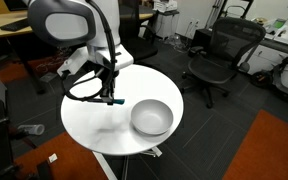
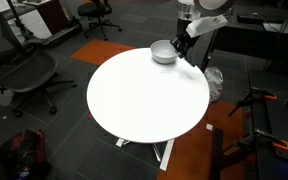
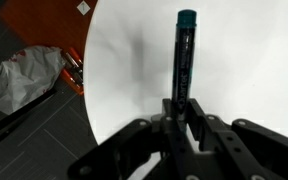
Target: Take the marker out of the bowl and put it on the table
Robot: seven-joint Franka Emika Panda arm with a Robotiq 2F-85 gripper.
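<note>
My gripper brings the marker down onto the table [image 1: 111, 112] [image 3: 181, 83] beside the bowl next.
My gripper [image 3: 182, 112] is shut on the marker [image 3: 184, 55], a thin dark stick with a teal-blue tip that points away from the jaws over the white table [image 3: 254, 60]. In an exterior view the gripper [image 1: 110, 97] holds the marker [image 1: 116, 101] just above the table [image 1: 94, 120], to the left of the silvery bowl [image 1: 151, 117], clear of its rim. In an exterior view the gripper [image 2: 184, 45] hangs beside the bowl [image 2: 164, 52] at the table's [image 2: 144, 95] far edge. The bowl looks empty.
Black office chairs [image 1: 219, 55] and desks stand around the table. A crumpled grey bag [image 3: 26, 78] lies on the floor beside the table edge. An orange-brown rug [image 1: 269, 150] covers part of the floor.
</note>
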